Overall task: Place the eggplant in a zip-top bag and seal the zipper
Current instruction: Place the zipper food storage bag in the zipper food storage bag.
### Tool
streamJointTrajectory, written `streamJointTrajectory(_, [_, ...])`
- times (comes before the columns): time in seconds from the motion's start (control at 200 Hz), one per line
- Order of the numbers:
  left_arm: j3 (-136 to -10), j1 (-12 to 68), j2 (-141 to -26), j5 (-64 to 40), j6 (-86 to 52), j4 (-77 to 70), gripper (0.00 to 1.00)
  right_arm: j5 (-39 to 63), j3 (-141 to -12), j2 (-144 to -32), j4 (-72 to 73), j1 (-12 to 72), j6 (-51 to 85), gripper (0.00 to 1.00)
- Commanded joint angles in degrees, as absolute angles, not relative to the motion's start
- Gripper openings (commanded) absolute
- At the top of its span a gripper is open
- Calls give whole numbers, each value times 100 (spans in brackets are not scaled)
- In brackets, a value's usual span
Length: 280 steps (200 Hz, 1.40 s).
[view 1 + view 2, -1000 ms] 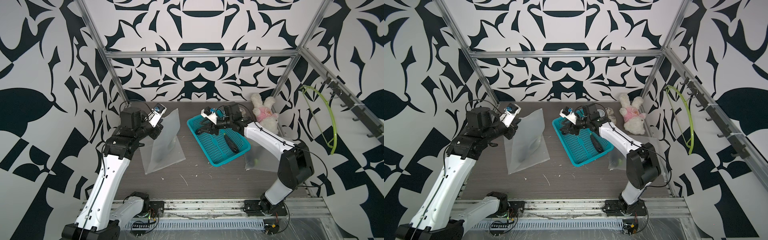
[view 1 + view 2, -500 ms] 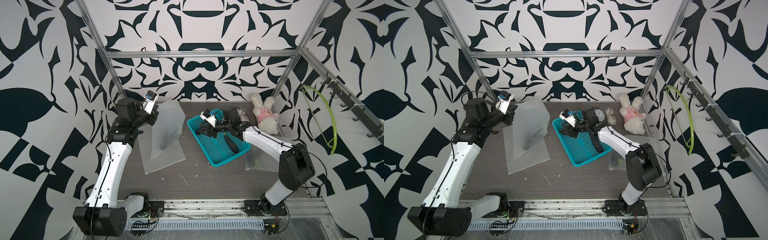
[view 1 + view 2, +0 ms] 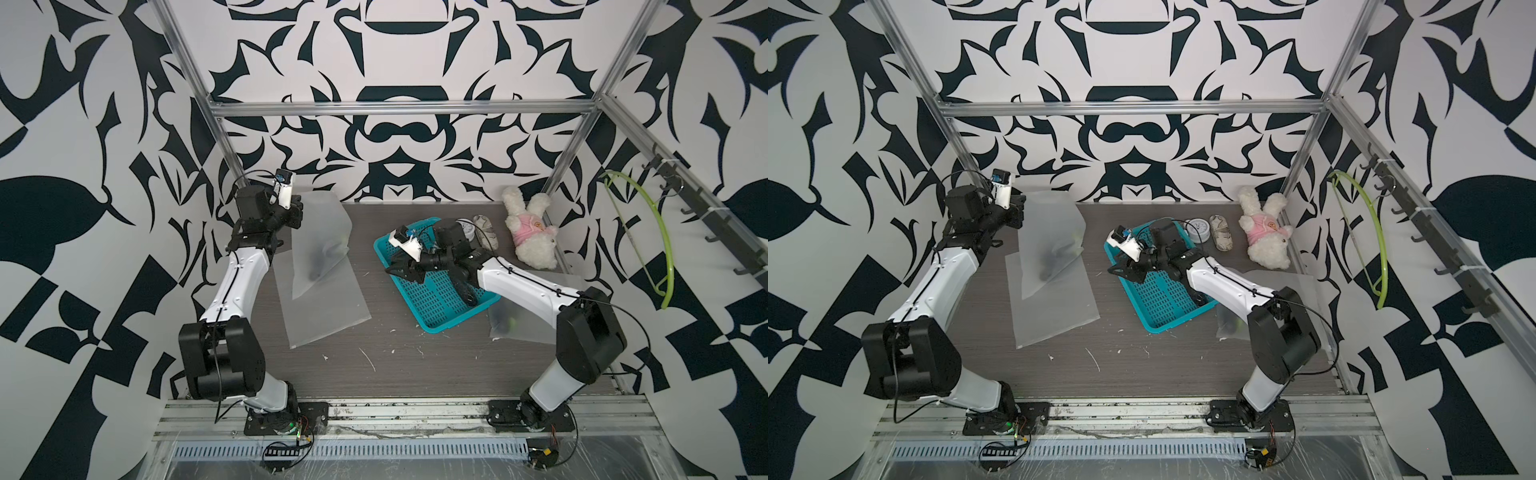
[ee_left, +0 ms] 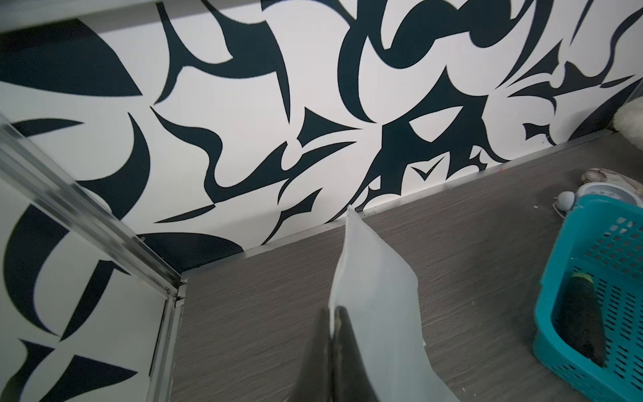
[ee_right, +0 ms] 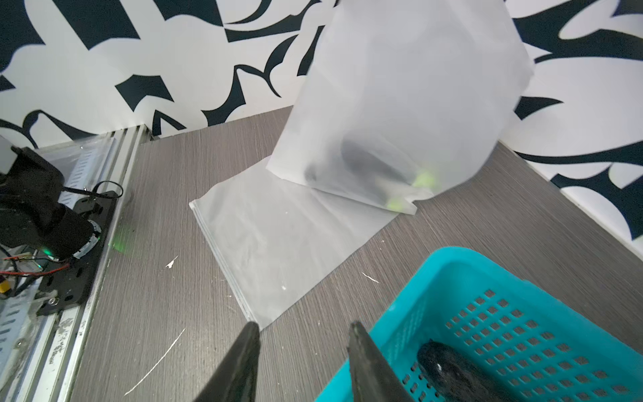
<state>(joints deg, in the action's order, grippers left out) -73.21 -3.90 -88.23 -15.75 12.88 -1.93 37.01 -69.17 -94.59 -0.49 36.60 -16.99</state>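
The eggplant still lies in the turquoise basket, and my left gripper will next lower toward the tabletop beyond the flat bag's far end and release the held bag's top edge.
My left gripper [image 3: 297, 212] [image 4: 334, 311] is shut on the top edge of a frosted zip-top bag [image 3: 322, 241] [image 5: 400, 87] and holds it hanging above the table's back left. Two dark eggplants [image 3: 318, 264] [image 5: 375, 163] with green caps lie at the bottom of that bag. In both top views my right gripper [image 3: 401, 274] [image 3: 1123, 275] hovers open and empty over the left rim of the teal basket [image 3: 432, 328] [image 5: 452, 254]. Two more dark eggplants [image 4: 581, 313] lie in the basket.
An empty frosted bag [image 3: 328, 307] [image 5: 285, 236] lies flat under the hanging one. Right of the basket lies another bag [image 3: 511, 324] with something dark and green inside. A plush bunny [image 3: 528, 232] and a white round dial [image 3: 467, 226] sit at the back right.
My left arm has raised the bag and drawn it toward the back left corner. The right gripper has drifted a little toward the front over the basket's left rim, still open.
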Motion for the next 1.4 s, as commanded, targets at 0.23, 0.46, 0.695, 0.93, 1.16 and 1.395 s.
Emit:
streamJointTrajectory(0.23, [-7637,-648,-9807,-1470,233,-262,0,3198,-6699,-9632,489,4245,-1371,44])
streamJointTrajectory(0.46, [-8370,-775,-10538,-1095,-473,1246,5,2904,-6681,-9612,450,4250,-1295,44])
streamJointTrajectory(0.695, [-8037,-923,-10246,-608,-1096,2047,50,2706,-6578,-9521,455,4244,-1320,45])
streamJointTrajectory(0.93, [-8075,-886,-9761,-116,-985,3608,74,2592,-6345,-9454,688,4245,-1184,48])
streamJointTrajectory(1.16, [-6851,-195,-8223,-276,-992,3829,74,2517,-6002,-9263,1017,4249,-1104,50])
streamJointTrajectory(1.395, [-5866,1660,-7825,-44,-1722,4211,69,2331,-5447,-8748,1083,4237,-1120,56])
